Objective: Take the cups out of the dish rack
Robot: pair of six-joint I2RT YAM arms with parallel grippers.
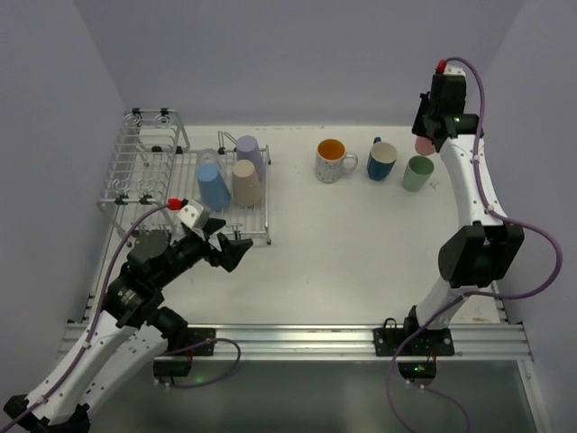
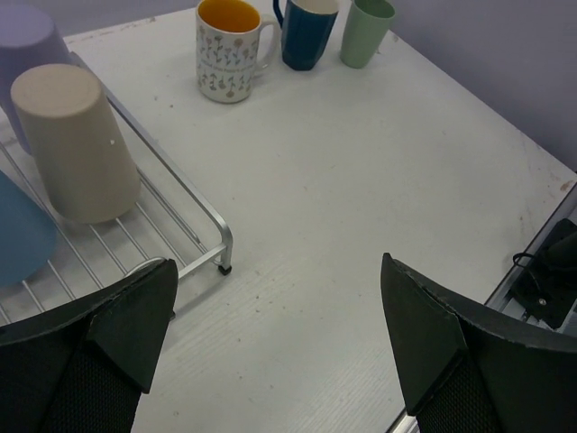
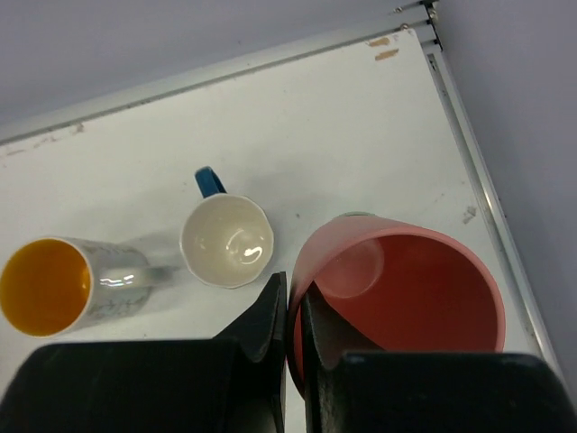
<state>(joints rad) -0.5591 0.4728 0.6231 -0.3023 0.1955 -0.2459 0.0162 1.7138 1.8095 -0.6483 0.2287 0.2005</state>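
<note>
Next I need to lower the pink cup in my right gripper into the mint cup's opening [image 1: 420,165] and release the pink cup's rim there, since the mint cup stands upright below it.
The dish rack [image 1: 153,185] stands at the far left with a blue cup [image 1: 214,186], a beige cup [image 1: 245,182] and a lilac cup [image 1: 251,153] upside down on its grid. My left gripper [image 1: 230,245] hovers open just off the rack's near right corner, holding nothing [image 2: 278,271]. On the table stand a white orange-lined mug [image 1: 332,161], a dark blue mug [image 1: 381,161] and a mint cup [image 1: 417,172]. My right gripper [image 3: 293,289] is shut on the wall of a pink cup [image 3: 424,289], held above the table beside the dark blue mug [image 3: 225,241].
The rack's corner foot [image 2: 224,267] rests on the white table. An aluminium rail [image 1: 297,338] runs along the near edge. The table's right edge [image 3: 491,234] and back wall lie close to the pink cup. Cables lie by the right arm's base [image 2: 545,280].
</note>
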